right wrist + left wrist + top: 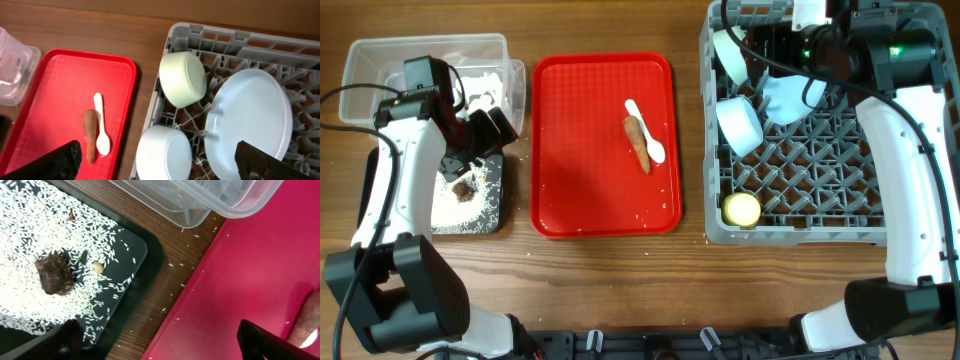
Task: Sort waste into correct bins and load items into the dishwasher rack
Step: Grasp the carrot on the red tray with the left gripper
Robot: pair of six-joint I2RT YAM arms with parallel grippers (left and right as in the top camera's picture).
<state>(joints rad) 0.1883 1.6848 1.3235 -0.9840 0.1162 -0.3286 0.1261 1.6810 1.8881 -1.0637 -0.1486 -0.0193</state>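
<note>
The carrot-like stick's blunt end (632, 124) (315, 299) lies below my left gripper, to its right in the overhead view. My left gripper moves down across the red tray onto it next.
My left gripper (483, 135) is open and empty, hovering over the gap between the black tray (502, 200) and the red tray; in the left wrist view its fingers (160, 347) straddle that gap. The black tray (135, 245) holds rice grains (30, 240) and a brown scrap (54, 274). The clear tub (380, 60) holds something white, partly hidden by the arm. A carrot-like stick (638, 143) and a white spoon (645, 130) lie on the red tray. My right gripper (160, 167) is open over the grey rack (820, 170), above the mint bowl (182, 77), white bowl (162, 152) and plate (250, 117). The yellow cup (741, 208) stands in the rack.
The red serving tray (580, 150) lies between the bins and the rack, with stray rice grains on it and on the wood beside it. The clear tub's corner (210, 195) overhangs near the black tray. The wrapper is not in view.
</note>
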